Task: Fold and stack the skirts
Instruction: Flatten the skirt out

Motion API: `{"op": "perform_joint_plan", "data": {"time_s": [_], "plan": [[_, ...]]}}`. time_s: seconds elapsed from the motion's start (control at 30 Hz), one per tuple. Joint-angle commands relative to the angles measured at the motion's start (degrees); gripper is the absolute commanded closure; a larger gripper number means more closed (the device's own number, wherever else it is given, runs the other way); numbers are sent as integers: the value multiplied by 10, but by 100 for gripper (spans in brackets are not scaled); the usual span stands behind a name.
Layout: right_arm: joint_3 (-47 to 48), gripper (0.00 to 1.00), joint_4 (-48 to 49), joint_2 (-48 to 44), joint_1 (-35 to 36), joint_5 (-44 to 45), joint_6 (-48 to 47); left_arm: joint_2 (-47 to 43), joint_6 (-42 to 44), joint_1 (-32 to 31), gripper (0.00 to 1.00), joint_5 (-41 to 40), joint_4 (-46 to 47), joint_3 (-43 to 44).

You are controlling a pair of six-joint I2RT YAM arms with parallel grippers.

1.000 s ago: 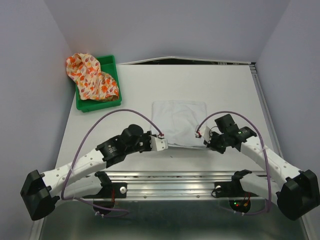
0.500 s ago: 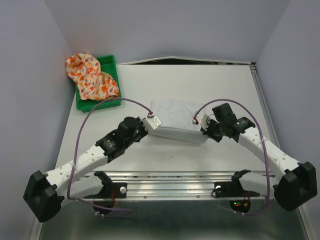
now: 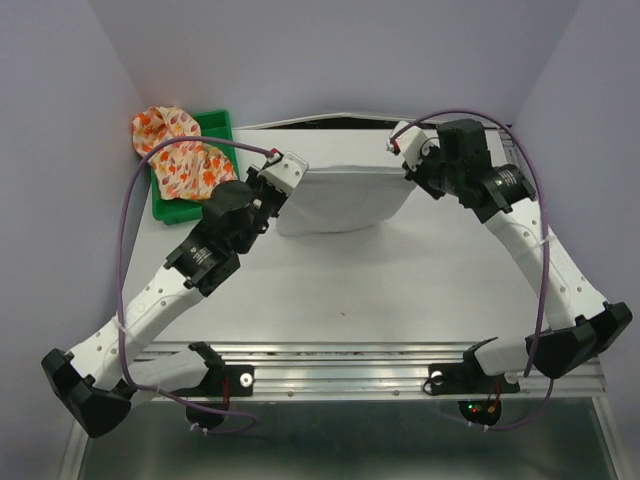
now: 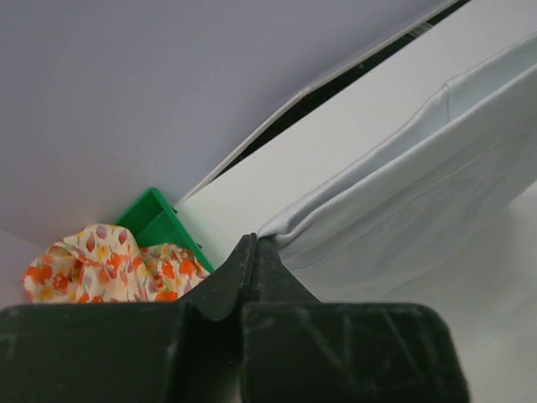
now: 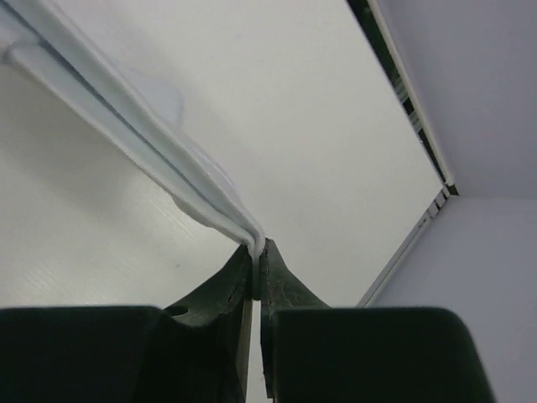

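Observation:
My right gripper next needs to go down to the tabletop below it and release the held corner there, since the white skirt [image 3: 345, 198] hangs stretched between both grippers.
The white skirt [image 3: 345, 198] hangs stretched between my two grippers over the far middle of the table, its lower edge near the surface. My left gripper [image 3: 283, 186] is shut on its left corner; in the left wrist view [image 4: 254, 243] the cloth [image 4: 403, 201] runs from the closed tips to the right. My right gripper [image 3: 412, 172] is shut on its right corner; in the right wrist view [image 5: 258, 248] the folded white edge [image 5: 159, 151] leaves the tips up and left. The floral skirt [image 3: 180, 155] lies bunched in the green tray, also showing in the left wrist view [image 4: 109, 264].
The green tray [image 3: 215, 125] stands at the far left by the wall and shows in the left wrist view [image 4: 155, 218]. The table's back edge has a dark gap [image 3: 380, 122]. Side walls close in left and right.
Both grippers have lifted the white skirt's near edge and carried it toward the back of the table; the cloth went from lying flat to hanging folded between them.

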Motion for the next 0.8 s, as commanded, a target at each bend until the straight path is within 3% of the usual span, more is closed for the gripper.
{"op": "perform_joint_plan", "data": {"time_s": [0.0,0.2,0.4,0.57,0.7,0.77], "plan": [[83,99,-74,-8,-5,62,-11,-42,11,5,100,-24,1,35],[117,99,-180,-56,-5,46,-23,-144,11,5,100,54,-57,12],[157,99,-320,-111,-5,-31,-18,-219,-27,5,100,208,-191,27],[109,99,-321,-167,-5,-70,-19,-244,-62,10,100,272,-235,18],[56,99,-305,-140,-5,-93,-3,-225,-96,12,100,276,-215,-16],[10,99,-250,-109,-5,-93,6,-201,-117,11,100,262,-191,-34]]}}
